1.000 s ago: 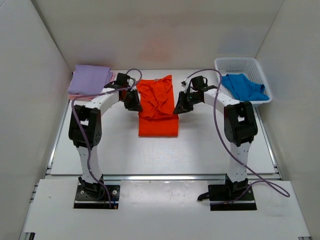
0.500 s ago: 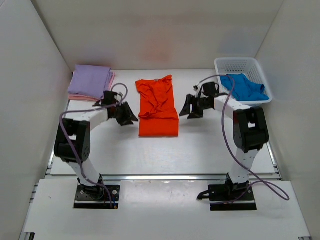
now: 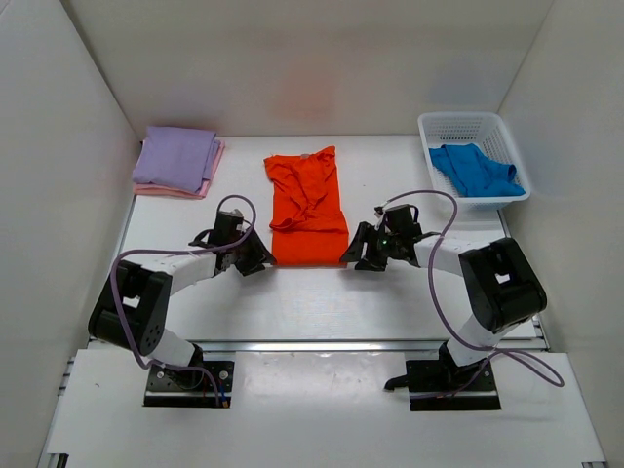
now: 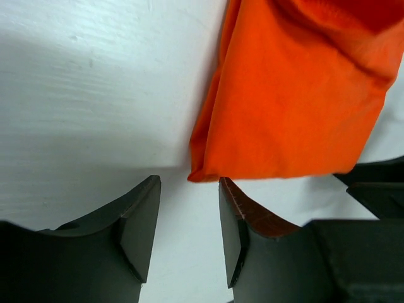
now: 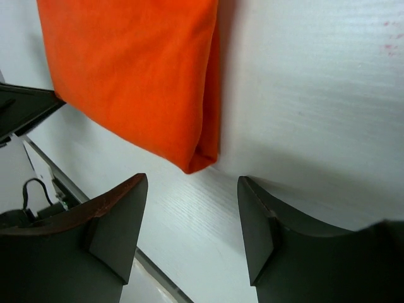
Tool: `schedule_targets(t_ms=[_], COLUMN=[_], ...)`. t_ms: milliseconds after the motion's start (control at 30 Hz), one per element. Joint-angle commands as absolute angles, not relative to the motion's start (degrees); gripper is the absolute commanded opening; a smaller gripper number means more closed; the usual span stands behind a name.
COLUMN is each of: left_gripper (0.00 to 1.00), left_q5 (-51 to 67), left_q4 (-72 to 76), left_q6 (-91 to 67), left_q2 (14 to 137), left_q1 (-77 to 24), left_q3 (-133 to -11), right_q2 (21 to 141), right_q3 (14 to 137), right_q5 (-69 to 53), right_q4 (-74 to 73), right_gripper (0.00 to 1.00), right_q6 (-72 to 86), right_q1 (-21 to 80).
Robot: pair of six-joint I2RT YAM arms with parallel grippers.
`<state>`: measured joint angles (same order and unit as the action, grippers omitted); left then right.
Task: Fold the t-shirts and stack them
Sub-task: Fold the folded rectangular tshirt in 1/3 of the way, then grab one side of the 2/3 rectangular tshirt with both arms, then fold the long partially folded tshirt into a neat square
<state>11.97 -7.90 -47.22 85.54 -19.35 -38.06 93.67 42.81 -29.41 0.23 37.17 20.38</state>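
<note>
My right gripper will next go down and ease onto the orange t-shirt's near corner on the basket's side (image 3: 344,261) (image 5: 197,161) and close there, because the corner is just beyond the open fingers.
An orange t-shirt (image 3: 308,207) lies folded lengthwise in a narrow strip at the table's middle. My left gripper (image 3: 259,260) sits open at its near left corner (image 4: 201,174), nothing between the jaws. My right gripper (image 3: 353,256) is open at the near right corner (image 5: 201,163), also empty. A lavender t-shirt (image 3: 176,157) rests folded on a pink t-shirt (image 3: 211,175) at the far left. A blue t-shirt (image 3: 475,170) lies crumpled in the basket.
The white mesh basket (image 3: 466,125) stands at the far right corner. White walls enclose the table on three sides. A metal rail (image 3: 312,344) runs along the near table edge.
Both grippers let go of the orange shirt's far part, opened, and moved back toward me to its near corners. The shirt now lies flat and still.
</note>
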Motion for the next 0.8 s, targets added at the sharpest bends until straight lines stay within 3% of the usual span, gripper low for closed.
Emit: schedule_targets(t_ms=[0,267,333,367,400,433,667,767], left_gripper=[0.53,0.51,0.38,0.32,0.13,0.00,0.00,0.00], left_q5=[6.8,7.4,7.6,8.3,8.2,9.4,8.2,9.8], left_q4=[-3.4,-0.7,-0.8,-1.0,0.9,1.1,-11.5,-12.1], left_q6=[-51.5,-54.9,-55.0,-55.2,-55.2,-55.7,-50.1,-50.5], left_q2=[83.8,87.5,88.3,88.8,88.8,89.2,83.8,80.1], left_q1=[-19.7,-21.7,-22.2,-22.1,-22.4,-22.2,-20.8,-20.4], left_q3=[-37.5,-38.1,-38.9,-39.0,-39.5,-40.2,-54.2,-52.3], right_q2=[94.7,99.5,99.6,99.5,100.0,100.1,98.4,96.6], right_q3=[41.2,43.9,43.9,43.3,44.2,45.5,65.6,65.6], right_q5=[-25.5,-23.6,-23.3,-23.0,-24.0,-24.4,-24.5,-25.1], right_q4=[7.4,5.2,4.7,4.7,5.4,4.9,-12.0,-14.8], right_gripper=[0.57,0.49,0.30,0.04,0.00,0.00,0.00,0.00], right_q6=[41.2,41.8,42.6,43.4,43.4,43.2,34.6,34.3], right_q1=[20.6,22.8,23.8,23.6,23.6,23.1,21.0,21.2])
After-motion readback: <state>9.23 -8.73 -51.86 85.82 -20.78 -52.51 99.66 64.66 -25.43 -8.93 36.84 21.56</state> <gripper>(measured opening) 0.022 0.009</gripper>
